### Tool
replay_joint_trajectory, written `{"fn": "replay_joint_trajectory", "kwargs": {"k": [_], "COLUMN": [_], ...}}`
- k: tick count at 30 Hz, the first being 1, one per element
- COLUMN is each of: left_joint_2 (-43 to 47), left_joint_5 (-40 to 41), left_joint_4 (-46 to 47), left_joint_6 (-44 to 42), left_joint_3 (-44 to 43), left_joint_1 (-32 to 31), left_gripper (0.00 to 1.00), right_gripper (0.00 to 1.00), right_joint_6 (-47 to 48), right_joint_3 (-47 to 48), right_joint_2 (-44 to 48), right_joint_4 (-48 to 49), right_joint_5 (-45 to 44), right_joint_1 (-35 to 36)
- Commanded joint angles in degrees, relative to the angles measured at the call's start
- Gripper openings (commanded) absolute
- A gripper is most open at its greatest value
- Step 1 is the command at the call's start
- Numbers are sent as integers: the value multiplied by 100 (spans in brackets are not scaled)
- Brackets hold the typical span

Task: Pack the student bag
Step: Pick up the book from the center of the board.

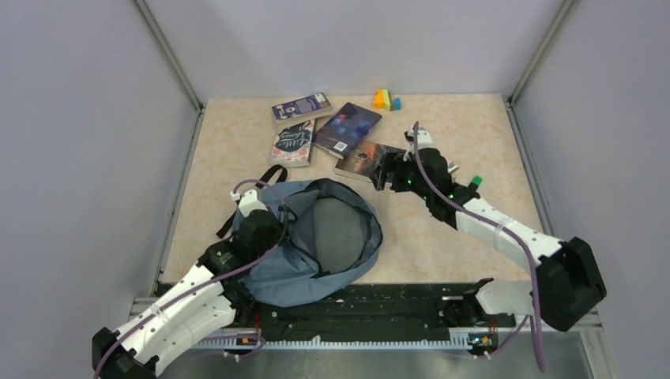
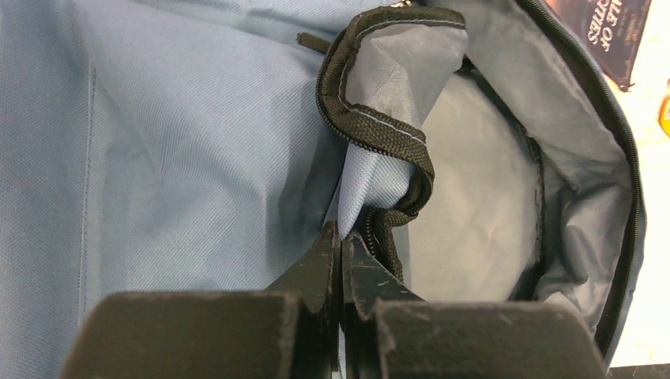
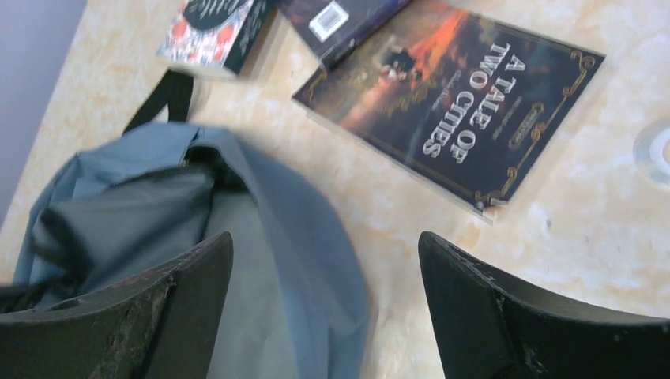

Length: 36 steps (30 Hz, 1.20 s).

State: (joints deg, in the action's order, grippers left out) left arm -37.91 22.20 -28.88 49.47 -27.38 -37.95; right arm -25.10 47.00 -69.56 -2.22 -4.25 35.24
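Observation:
My right gripper needs to reach outward and down next, to the dark blue book's far spine end [image 1: 376, 124], where the bare tabletop is right beside it.
The dusty-blue student bag [image 1: 316, 260] lies open at the near left, its grey lining facing up. My left gripper [image 1: 278, 217] is shut on the bag's zipper edge; in the left wrist view [image 2: 342, 237] the jaws pinch the blue fabric beside the dark zipper [image 2: 371, 130]. My right gripper [image 1: 385, 168] is open and empty, above the table between the bag and the book "A Tale of Two Cities" [image 1: 363, 160]. In the right wrist view [image 3: 325, 241] it hovers over the bag's rim [image 3: 292, 229], with that book [image 3: 458, 103] ahead.
Three more books lie at the back: a floral one [image 1: 292, 144], a dark blue one [image 1: 348, 128] and a purple one [image 1: 302, 106]. Coloured blocks [image 1: 386, 99] stand at the far edge. A clear tape roll [image 3: 654, 150] lies right of the book.

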Motion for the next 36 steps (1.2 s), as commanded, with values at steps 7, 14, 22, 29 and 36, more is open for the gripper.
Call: {"fn": "replay_joint_trajectory", "kwargs": {"k": [7,14,22,29,36], "left_joint_2": [396,389,403,342,305], "left_joint_5": [309,312,243,170,131], "left_joint_4": [383,508,698,726,815], "left_joint_6": [-786,-796,-729,-716,-693], "left_joint_3": [-75,-75,-50,-74,-94], "left_joint_1": [23,29,34,29,25], "left_gripper": [0,0,0,0,0], "right_gripper": [81,77,76,68,67], "right_joint_6": [-962,-1501,-1767,-2088,-2250], "right_joint_3": [1240,2657,4090,4590,5267], "right_joint_2": [-2347,-4200,-5644,-6331,-6978], "right_joint_4": [2276,2391,2127,2111,2084], "right_joint_5": [932,1018,1027,1151,1594], "right_joint_1": [-1030,-1431,-1647,-1841,-1897]}}
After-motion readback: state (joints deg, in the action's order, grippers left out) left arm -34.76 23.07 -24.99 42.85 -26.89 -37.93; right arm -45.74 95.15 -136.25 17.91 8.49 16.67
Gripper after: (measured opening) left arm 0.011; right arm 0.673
